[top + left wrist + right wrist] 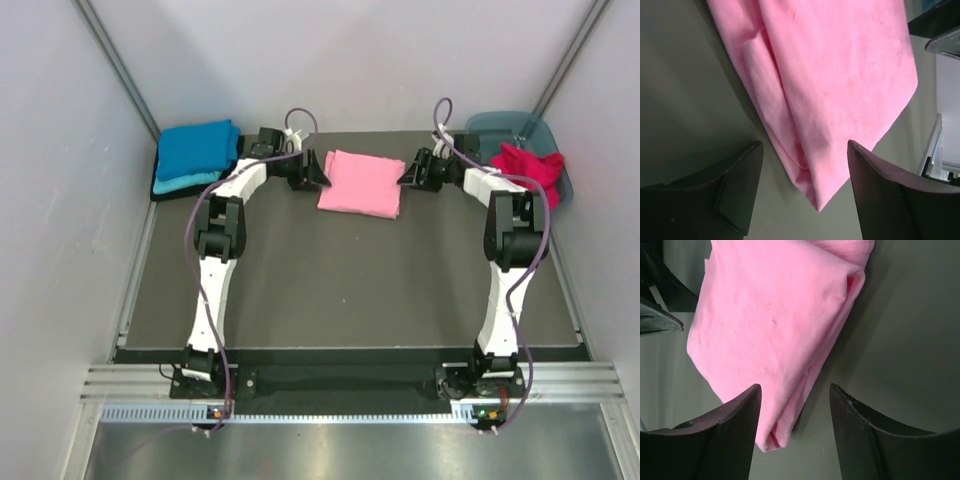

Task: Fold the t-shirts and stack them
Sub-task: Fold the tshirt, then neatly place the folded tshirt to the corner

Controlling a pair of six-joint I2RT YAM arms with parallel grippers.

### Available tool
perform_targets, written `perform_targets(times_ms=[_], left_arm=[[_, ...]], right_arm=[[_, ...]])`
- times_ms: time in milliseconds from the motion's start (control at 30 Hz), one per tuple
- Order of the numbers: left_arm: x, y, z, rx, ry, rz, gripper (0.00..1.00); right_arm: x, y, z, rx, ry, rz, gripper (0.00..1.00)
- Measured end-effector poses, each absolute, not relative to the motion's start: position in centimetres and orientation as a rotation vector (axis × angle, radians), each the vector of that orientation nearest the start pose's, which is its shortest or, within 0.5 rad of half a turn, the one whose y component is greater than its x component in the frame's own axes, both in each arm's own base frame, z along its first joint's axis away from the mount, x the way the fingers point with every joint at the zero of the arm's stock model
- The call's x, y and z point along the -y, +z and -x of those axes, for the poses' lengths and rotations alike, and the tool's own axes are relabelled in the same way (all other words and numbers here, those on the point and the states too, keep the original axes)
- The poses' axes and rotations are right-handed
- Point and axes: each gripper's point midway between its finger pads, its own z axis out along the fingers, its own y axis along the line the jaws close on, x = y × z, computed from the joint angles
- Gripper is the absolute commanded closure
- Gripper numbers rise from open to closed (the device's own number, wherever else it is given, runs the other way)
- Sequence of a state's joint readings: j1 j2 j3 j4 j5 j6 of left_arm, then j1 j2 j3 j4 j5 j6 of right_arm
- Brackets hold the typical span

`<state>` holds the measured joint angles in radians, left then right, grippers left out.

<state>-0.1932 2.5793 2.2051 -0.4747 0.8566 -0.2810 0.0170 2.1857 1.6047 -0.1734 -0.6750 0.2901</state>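
Note:
The pink t-shirt's side edge [331, 183] [790, 107] is to the right of my left gripper in the top view. I will slide that way and close, as the t-shirt's corner is already between my fingers.
A folded light pink t-shirt [362, 183] lies on the dark mat at the back middle. My left gripper [322, 173] is open at its left edge; the left wrist view shows a corner of the pink shirt [830, 90] between the spread jaws, not pinched. My right gripper [404, 176] is open at its right edge; the right wrist view shows the folded pink shirt [770, 325] just ahead of the open jaws. A folded stack with a bright blue shirt [198, 146] on a turquoise shirt [180, 183] and a black one sits at back left. A crimson red shirt [527, 167] lies crumpled in the tub.
The blue-grey plastic tub [510, 127] stands at the back right corner. The dark mat [350, 280] covers the table, with grey walls on both sides and a metal rail along the near edge.

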Motion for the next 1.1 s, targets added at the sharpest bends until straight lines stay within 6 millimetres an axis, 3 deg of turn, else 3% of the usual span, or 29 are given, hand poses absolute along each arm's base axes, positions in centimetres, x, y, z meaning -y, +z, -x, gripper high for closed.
perform_targets(times_ms=[200,500,600,667,733,933,1100], left_arm=[[26.5,5.8,-56.1,-2.293,-1.330,-0.306,0.29],[29.7,5.4,-57.3,-2.182,-1.461,-0.319,0.45],[30.4,5.3,-57.0,-2.182,-1.480,-0.317,0.61],[30.8,4.9,-56.7,-2.197,-1.490,-0.309,0.79],[31.3,4.5,-56.4,-2.207,-1.496,-0.309,0.83],[31.2,4.1,-56.3,-2.212,-1.454,-0.337,0.97],[29.2,5.8,-56.4,-2.255,-1.273,-0.382,1.00]], right_arm=[[-12.8,7.4,-52.7,-2.308,0.938,0.040,0.43],[-12.0,7.1,-52.4,-2.310,0.953,0.022,0.43],[-11.3,6.3,-51.9,-2.328,0.953,-0.006,0.43],[-11.1,5.8,-51.5,-2.342,0.955,-0.021,0.44],[-11.0,5.6,-51.1,-2.353,0.958,-0.030,0.44],[-11.0,6.3,-50.9,-2.345,0.949,-0.011,0.44],[-10.7,7.4,-50.5,-2.335,0.912,0.057,0.45]])
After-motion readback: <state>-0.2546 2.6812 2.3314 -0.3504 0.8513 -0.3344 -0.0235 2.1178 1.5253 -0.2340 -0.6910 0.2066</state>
